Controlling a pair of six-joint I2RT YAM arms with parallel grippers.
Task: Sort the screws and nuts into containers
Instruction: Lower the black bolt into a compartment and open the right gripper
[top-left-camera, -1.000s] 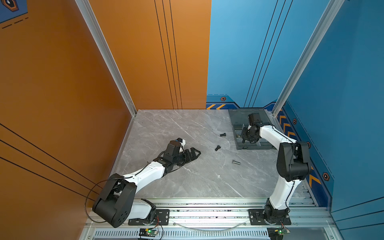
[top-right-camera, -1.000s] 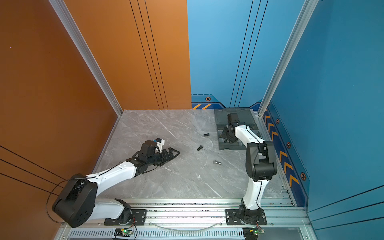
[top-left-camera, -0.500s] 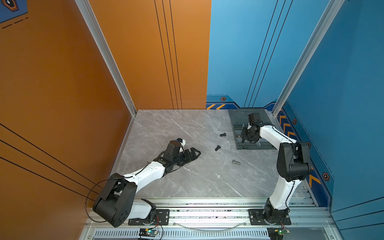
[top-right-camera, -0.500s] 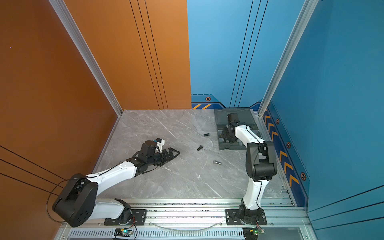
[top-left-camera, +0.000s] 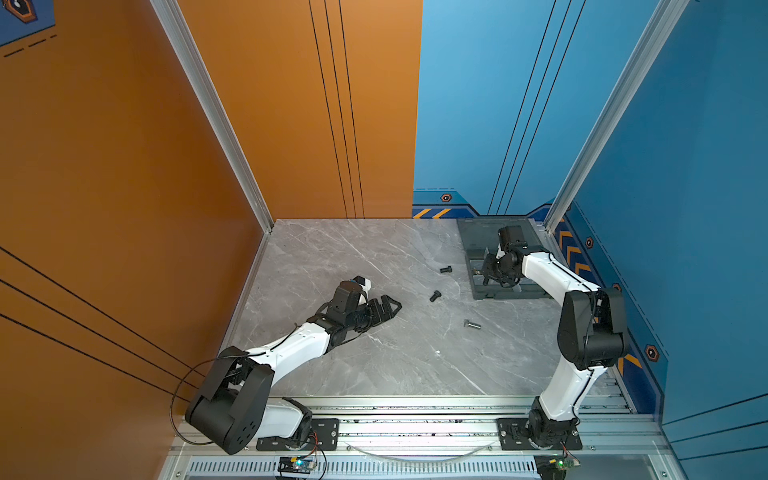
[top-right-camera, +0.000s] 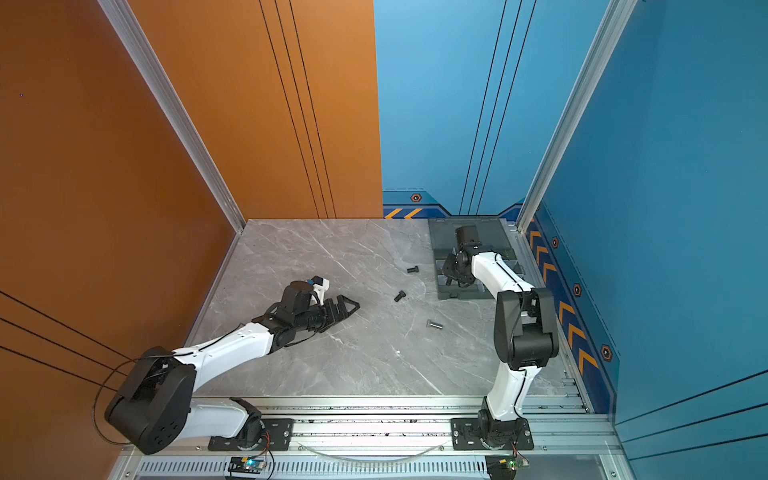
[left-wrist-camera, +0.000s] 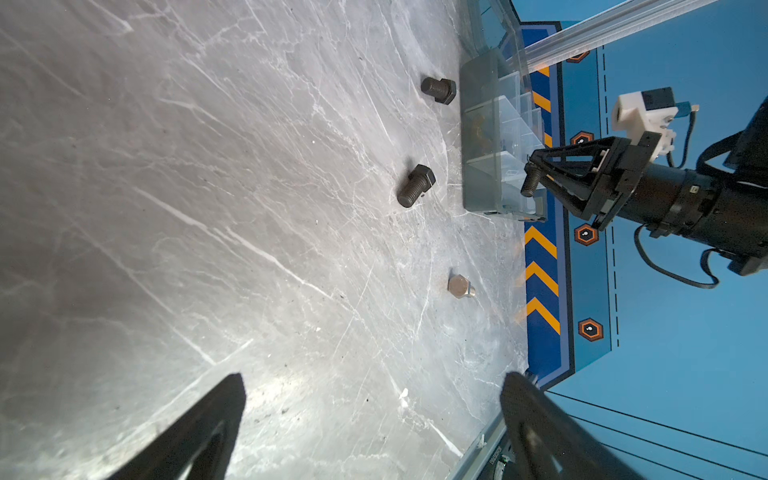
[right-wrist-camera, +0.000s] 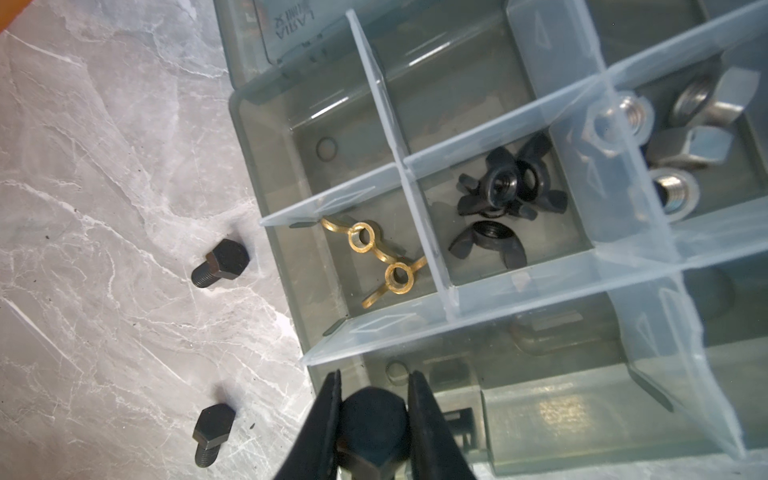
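Note:
My right gripper next lowers the black hex-head screw a little toward the bottom of the organizer box's near corner compartment (top-left-camera: 482, 291) (right-wrist-camera: 416, 372) below and releases it, since that compartment is bare of nuts.
My right gripper (right-wrist-camera: 374, 382) is shut on a black hex-head screw (right-wrist-camera: 374, 419) and hangs over the front-left corner compartment of the smoky grey organizer box (right-wrist-camera: 266, 137), seen in both top views (top-left-camera: 498, 293) (top-right-camera: 461, 293). Neighbouring containers hold brass wing nuts (right-wrist-camera: 378, 257), black wing nuts (right-wrist-camera: 505, 191) and silver hex nuts (right-wrist-camera: 690, 137). Two black screws (top-left-camera: 446, 269) (top-left-camera: 435, 296) and one silver screw (top-left-camera: 472, 324) lie on the table left of the box. My left gripper (top-left-camera: 392, 307) (left-wrist-camera: 374, 380) hangs above the table, open and empty.
The box's flat lid (top-left-camera: 486, 232) lies open behind it, against the back wall. The blue side wall with yellow chevrons (top-left-camera: 577, 266) runs close along the box's right. Grey marble table (top-left-camera: 353, 257) stretches between the two arms.

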